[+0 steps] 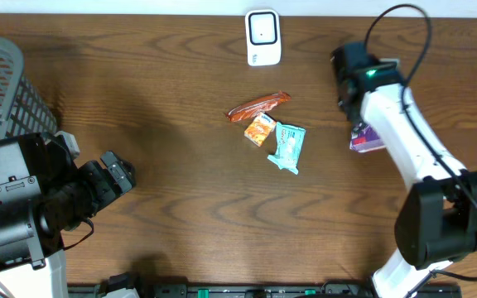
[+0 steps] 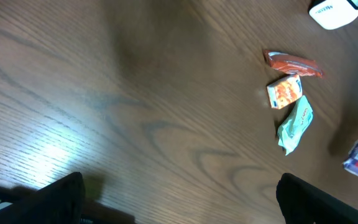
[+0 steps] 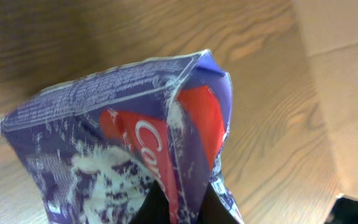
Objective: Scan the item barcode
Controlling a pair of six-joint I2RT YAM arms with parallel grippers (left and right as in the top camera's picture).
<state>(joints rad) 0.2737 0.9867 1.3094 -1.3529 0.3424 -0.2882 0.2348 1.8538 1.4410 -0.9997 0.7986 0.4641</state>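
Note:
The purple packet should go beside the teal packet next, after the robot's right gripper swings to the left in the overhead view.
A purple packet (image 3: 104, 143) with a red patch and white lettering fills the right wrist view, its crumpled edge pinched between my right gripper's (image 3: 182, 208) dark fingers. From overhead the purple packet (image 1: 369, 141) pokes out beside the white right arm, at the right gripper (image 1: 359, 128). The white barcode scanner (image 1: 263, 37) stands at the table's far edge. My left gripper (image 1: 127, 172) rests near the left front, jaws wide apart over bare wood (image 2: 179, 208).
Three more packets lie mid-table: a red-orange one (image 1: 259, 106), a small orange one (image 1: 259, 129) and a teal one (image 1: 288, 146). A grey mesh basket (image 1: 7, 83) sits at the far left. A pale cardboard surface (image 3: 340, 93) borders the table beside the right gripper.

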